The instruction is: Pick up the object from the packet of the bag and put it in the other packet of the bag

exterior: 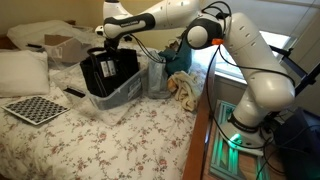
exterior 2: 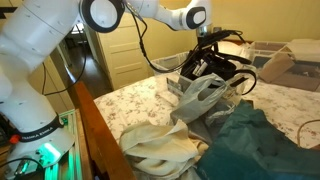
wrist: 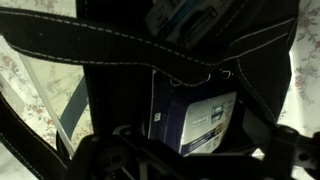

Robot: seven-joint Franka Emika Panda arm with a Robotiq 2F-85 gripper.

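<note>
My gripper is next going to turn at the bag's opening and reach the object's upper edge (exterior: 107,64) (wrist: 199,119).
The black fabric bag (exterior: 108,72) stands on the bed inside a clear plastic bin; it also shows in an exterior view (exterior 2: 218,68). My gripper (exterior: 106,48) is at the bag's top opening, between the handles (exterior 2: 208,48). In the wrist view the black straps and pocket walls (wrist: 120,55) fill the frame. The object (wrist: 195,120), a flat dark blue item with a paler printed face, stands in a pocket right in front of my gripper (wrist: 195,160). The fingers are dim shapes apart on either side of it and look open, not touching it.
A black-and-white checkered board (exterior: 37,108) lies at the left of the bed, in front of the pillow. A teal cloth bundle (exterior 2: 258,140), a white plastic bag (exterior 2: 205,95) and a cream cloth (exterior 2: 160,150) lie beside the bin (exterior: 135,92). A pillow (exterior: 20,70) and a cardboard box (exterior: 65,45) are behind.
</note>
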